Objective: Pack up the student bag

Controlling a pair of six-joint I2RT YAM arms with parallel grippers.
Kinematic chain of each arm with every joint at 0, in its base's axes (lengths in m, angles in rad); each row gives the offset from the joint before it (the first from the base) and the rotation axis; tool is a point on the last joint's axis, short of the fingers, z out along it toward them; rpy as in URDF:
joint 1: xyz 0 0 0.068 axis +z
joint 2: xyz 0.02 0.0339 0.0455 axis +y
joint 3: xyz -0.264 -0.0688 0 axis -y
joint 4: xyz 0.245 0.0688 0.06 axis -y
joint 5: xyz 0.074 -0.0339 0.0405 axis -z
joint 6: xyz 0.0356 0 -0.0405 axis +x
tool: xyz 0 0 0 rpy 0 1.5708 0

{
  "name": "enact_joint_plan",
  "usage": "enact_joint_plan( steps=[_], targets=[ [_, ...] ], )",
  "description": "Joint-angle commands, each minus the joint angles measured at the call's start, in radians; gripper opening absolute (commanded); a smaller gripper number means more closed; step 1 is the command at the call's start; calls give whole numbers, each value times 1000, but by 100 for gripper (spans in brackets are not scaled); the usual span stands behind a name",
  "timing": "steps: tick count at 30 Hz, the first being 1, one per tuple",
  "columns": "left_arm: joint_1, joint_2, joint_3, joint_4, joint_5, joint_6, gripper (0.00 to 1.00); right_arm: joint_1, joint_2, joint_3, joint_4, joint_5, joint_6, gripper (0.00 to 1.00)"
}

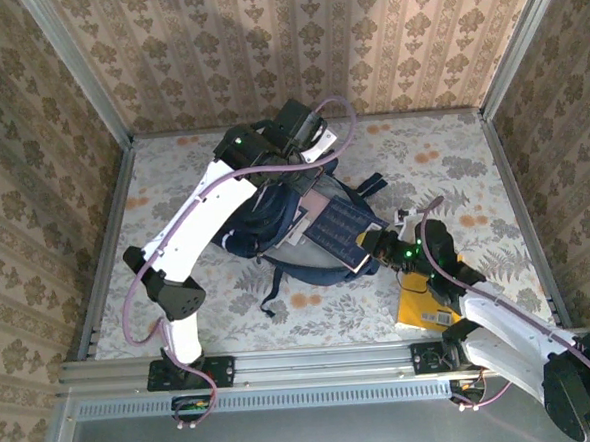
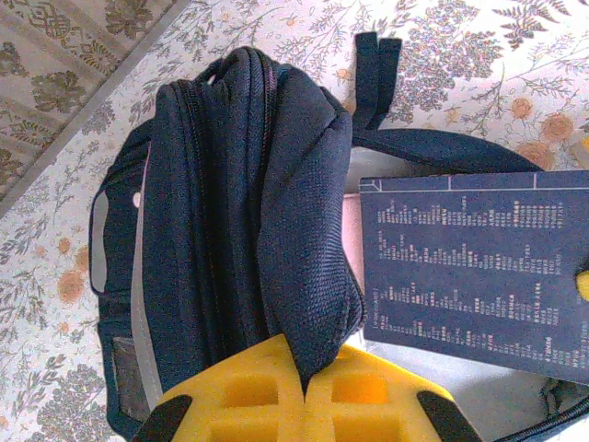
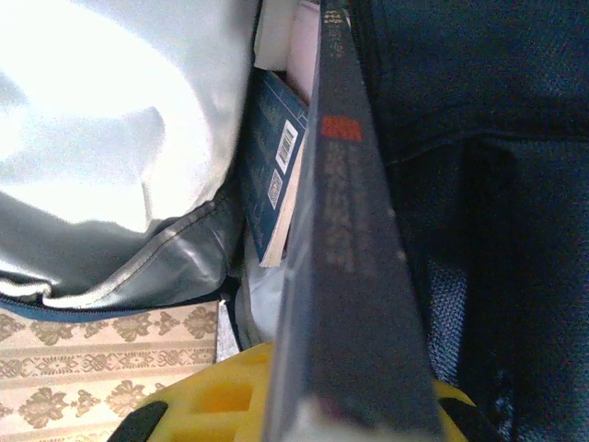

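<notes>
Next, my right gripper pushes the book deeper into the bag, beside the second blue book (image 1: pixel 298 219) (image 3: pixel 272 161), and lets go, because it still sticks out of the bag's opening.
The student bag (image 1: pixel 265 228) lies in the middle of the table, dark navy, its mouth facing right. My left gripper (image 2: pixel 308 368) is shut on a fold of the bag's navy fabric (image 2: pixel 304 230) at the opening; in the top view it (image 1: pixel 304 175) sits at the bag's far side. A dark blue book (image 1: pixel 338 230) with small white print lies half in the opening. My right gripper (image 3: pixel 350 405) is shut on this book's right edge (image 3: pixel 354 276), printed cover up. A second blue book (image 3: pixel 276 175) stands inside against the bag's silvery lining (image 3: pixel 110 138).
A yellow packet (image 1: pixel 430 303) lies on the table under the right arm, near the front edge. Patterned walls and a metal frame (image 1: pixel 106 243) close the table on three sides. The bag's straps (image 1: pixel 269 293) trail toward the front.
</notes>
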Motion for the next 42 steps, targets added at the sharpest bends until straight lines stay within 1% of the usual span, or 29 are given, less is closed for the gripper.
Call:
enact_joint_plan(
  steps=[1, 7, 11, 15, 18, 21, 22, 28, 33, 35, 37, 39, 41, 42],
  targets=[
    [14, -46, 43, 41, -10, 6, 0, 15, 22, 85, 91, -21, 47, 0],
    [14, -46, 27, 64, 8, -13, 0, 77, 92, 187, 117, -6, 85, 0],
    [16, -52, 37, 78, 23, -20, 0, 104, 183, 244, 133, 19, 86, 0],
    [15, -55, 72, 82, 38, -23, 0, 139, 327, 302, 157, 60, 71, 0],
    [16, -56, 100, 76, 35, -27, 0, 155, 452, 352, 172, 86, 31, 0],
    [15, -67, 108, 81, 54, -33, 0, 179, 572, 428, 131, 128, -34, 0],
    [16, -69, 110, 83, 62, -36, 0, 189, 603, 450, 115, 144, -37, 0],
    [16, -60, 123, 99, 134, -69, 0, 257, 790, 577, 221, 182, -14, 0],
    [21, -57, 124, 112, 159, -89, 0, 293, 945, 730, 226, 233, 14, 1],
    [31, -57, 111, 120, 177, -97, 0, 299, 1016, 779, 257, 229, 43, 11],
    [52, -62, 78, 142, 203, -114, 0, 305, 1082, 825, 284, 224, 59, 24],
    [93, -78, 18, 179, 265, -144, 0, 308, 1129, 872, 275, 188, 48, 39],
    [139, -102, -54, 228, 316, -177, 0, 306, 1118, 902, 223, 133, -15, 52],
    [163, -115, -90, 254, 331, -193, 0, 307, 1086, 901, 184, 130, -68, 57]
  ],
)
